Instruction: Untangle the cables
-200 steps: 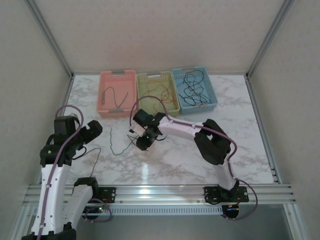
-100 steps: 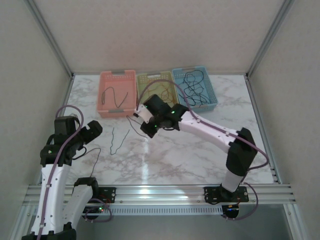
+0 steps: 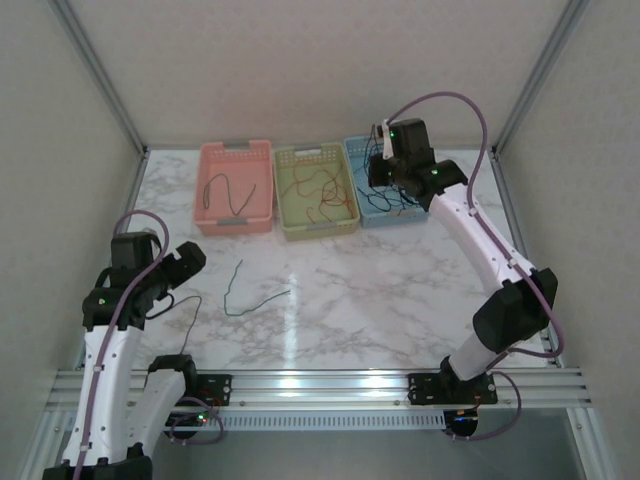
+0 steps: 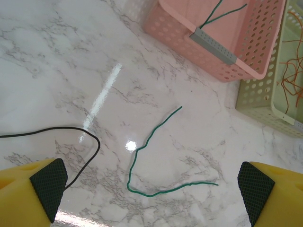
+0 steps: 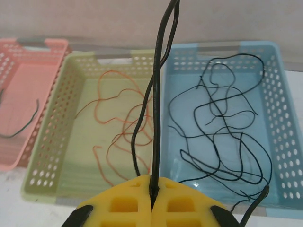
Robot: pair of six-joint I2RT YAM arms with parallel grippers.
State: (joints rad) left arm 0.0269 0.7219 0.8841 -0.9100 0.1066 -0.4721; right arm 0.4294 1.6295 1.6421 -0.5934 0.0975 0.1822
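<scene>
The blue basket is below, so my right gripper will next move down and outward over the basket and let go of the thin black cable (image 5: 156, 118) among the black ones there.
My right gripper (image 3: 383, 152) hangs above the blue basket (image 3: 428, 195), shut on a thin black cable (image 5: 156, 118) that runs up from between its yellow fingertips (image 5: 154, 191). Several loose black cables (image 5: 222, 123) lie in that basket. Orange cables (image 5: 118, 118) lie in the green basket (image 3: 312, 152), and a green cable (image 3: 228, 190) lies in the pink basket (image 3: 235, 150). Another green cable (image 4: 142, 151) lies bent on the marble, between the wide-apart pads of my open left gripper (image 4: 151, 189). A black cable (image 4: 90, 137) curls beside the left pad (image 4: 47, 182).
The three baskets stand side by side along the back of the marble table (image 3: 400, 290). Metal frame posts and beige walls close in the sides and back. An aluminium rail (image 3: 320, 380) runs along the near edge.
The right arm has swung from the middle of the table up and back to the blue basket, its gripper shut on the black cable. The green cable on the marble shifted. The left arm stayed still.
</scene>
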